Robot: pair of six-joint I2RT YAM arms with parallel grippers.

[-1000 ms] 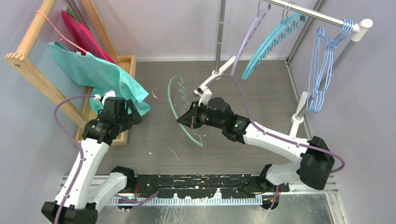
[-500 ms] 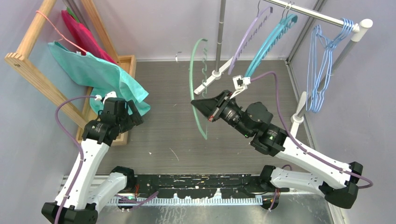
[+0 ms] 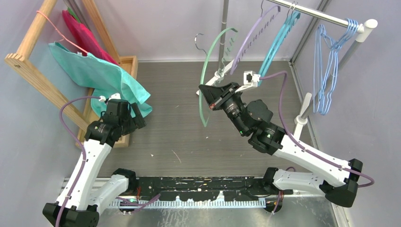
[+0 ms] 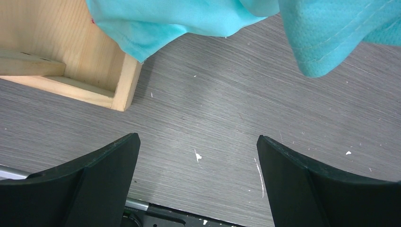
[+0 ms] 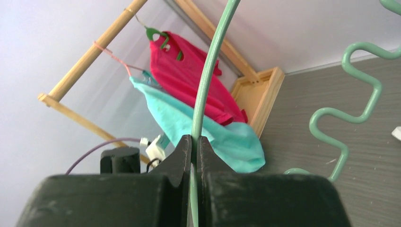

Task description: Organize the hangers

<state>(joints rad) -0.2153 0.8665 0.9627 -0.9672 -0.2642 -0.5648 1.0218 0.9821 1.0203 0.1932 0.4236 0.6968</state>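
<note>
The green hanger's metal hook is still off the silver bar, so my right gripper rises and moves outward toward it next, beside the lilac hanger (image 3: 253,35).
My right gripper (image 3: 204,90) is shut on the arched bar of a green hanger (image 3: 204,66) and holds it upright in the air, its metal hook (image 3: 199,39) up near the back wall. In the right wrist view the green bar (image 5: 208,75) runs up from between my fingers (image 5: 182,156). A lilac hanger (image 3: 253,35) and a teal hanger (image 3: 276,42) hang on the silver rail (image 3: 321,16). Several thin light-blue wire hangers (image 3: 326,71) hang at the rail's right end. My left gripper (image 4: 197,151) is open and empty above the floor, near the wooden rack's base.
A wooden rack (image 3: 33,61) at the left carries a teal cloth (image 3: 94,71), a red garment (image 3: 82,33) and a pink wire hanger (image 3: 56,28). Its base frame (image 4: 118,85) lies close to my left gripper. One of the rail's upright poles (image 3: 223,33) stands behind the green hanger.
My right arm has raised the green hanger from low above the floor up and back toward the rail, turning it upright. The left arm has stayed still.
</note>
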